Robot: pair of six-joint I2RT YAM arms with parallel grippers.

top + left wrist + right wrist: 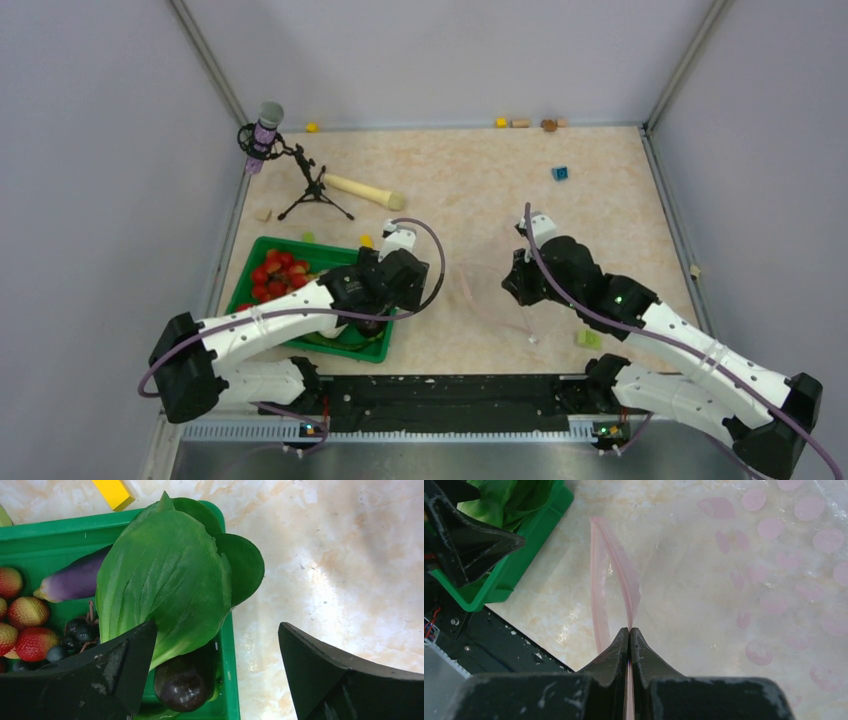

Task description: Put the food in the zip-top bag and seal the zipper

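Note:
One fingertip of my left gripper hangs over bare table, so the gripper should move across the tray's rim toward the eggplant and turn to have its fingers on both sides of the bok choy's leaf (169, 575).
The food lies in the green tray (262, 246): strawberries (280, 272), leafy bok choy (165, 575), a purple eggplant (75, 580), dark berries (75, 630) and a dark glossy round piece (182, 682). My left gripper (216, 629) hangs open over the tray's right rim (229, 645), one finger above the bok choy, the other over bare table. The clear zip-top bag (749, 580), printed with pink dots, lies right of the tray. My right gripper (629, 630) is shut on its pink zipper (616, 575), lifting one lip so the mouth gapes toward the tray.
A microphone on a tripod (268, 130) and a pale yellow microphone (362, 190) are behind the tray. Loose blocks: yellow (116, 491) by the tray's far corner, blue (560, 173) at back right, green (589, 339) near my right arm. Walls close three sides.

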